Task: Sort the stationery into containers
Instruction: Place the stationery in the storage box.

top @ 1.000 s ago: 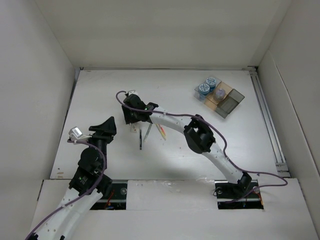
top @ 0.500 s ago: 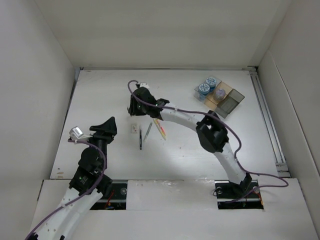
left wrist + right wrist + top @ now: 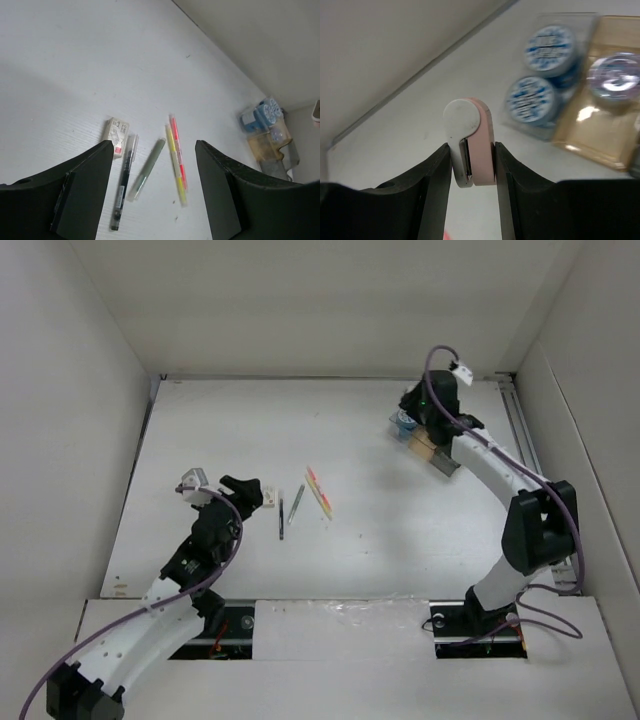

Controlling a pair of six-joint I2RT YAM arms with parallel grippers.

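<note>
The organizer tray's tan section has free space beside the clear round item, so my right gripper should move past the blue-and-white tubs and lower over that section.
My right gripper [image 3: 471, 150] is shut on a small pink-and-white stationery piece [image 3: 470, 140]; in the top view it [image 3: 418, 418] hovers over the organizer tray [image 3: 446, 457] at the far right. Two blue-and-white tubs [image 3: 553, 42] [image 3: 532, 100] lie in the tray's clear compartments, beside a tan compartment [image 3: 600, 130] holding a clear round item [image 3: 615, 75]. My left gripper [image 3: 154, 150] is open and empty above the pens; it also shows in the top view [image 3: 252, 490]. Below it lie a black pen [image 3: 123, 187], a grey pen [image 3: 146, 168], a yellow pen [image 3: 176, 167] and an orange pen [image 3: 177, 145].
A small white box [image 3: 115, 136] lies just left of the black pen, also seen in the top view [image 3: 268, 497]. White walls close the table at the back and both sides. A rail [image 3: 535, 480] runs along the right edge.
My right arm has swung from the pens in the middle across to the organizer at the far right, carrying the pink-and-white piece. My left arm has reached forward toward the pens.
</note>
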